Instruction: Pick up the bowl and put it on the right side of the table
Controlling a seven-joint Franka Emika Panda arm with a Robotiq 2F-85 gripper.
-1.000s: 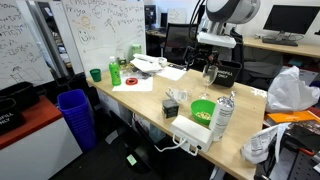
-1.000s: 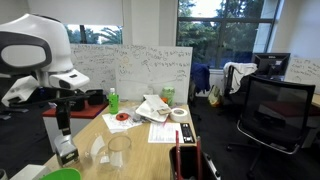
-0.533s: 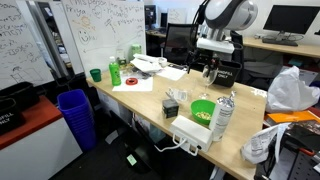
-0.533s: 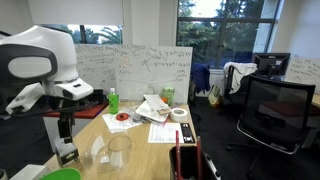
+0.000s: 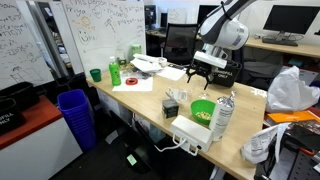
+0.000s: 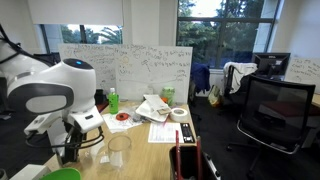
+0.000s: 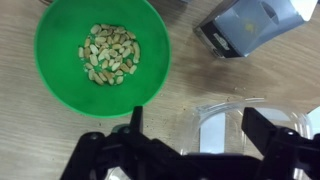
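Observation:
The translucent bowl's edge by the green bowl (image 7: pixel 191 124) is below my gripper, between its open fingers, so I will lower my gripper onto it and close.
The translucent whitish bowl (image 7: pixel 236 124) sits on the light wood table (image 7: pixel 30 135). In the wrist view it lies below and between the two black fingers of my open gripper (image 7: pixel 200 130), and the fingers are not touching it. It also shows in an exterior view (image 5: pixel 180 96), with the gripper (image 5: pixel 198 73) above it and to one side. In an exterior view the gripper (image 6: pixel 72 150) hangs low over the near end of the table, beside a clear plastic container (image 6: pixel 118 152).
A bright green bowl of nuts (image 7: pixel 100 50) stands next to the translucent bowl and shows in an exterior view (image 5: pixel 203 108). A small dark cube-like object (image 7: pixel 245 25), a plastic bottle (image 5: pixel 224 115), a white power strip (image 5: pixel 190 132) and papers (image 5: pixel 140 82) are close by. A blue bin (image 5: pixel 75 115) stands by the table.
The arm has swung over and lowered, bringing the gripper down towards the two bowls. The bowls have not moved.

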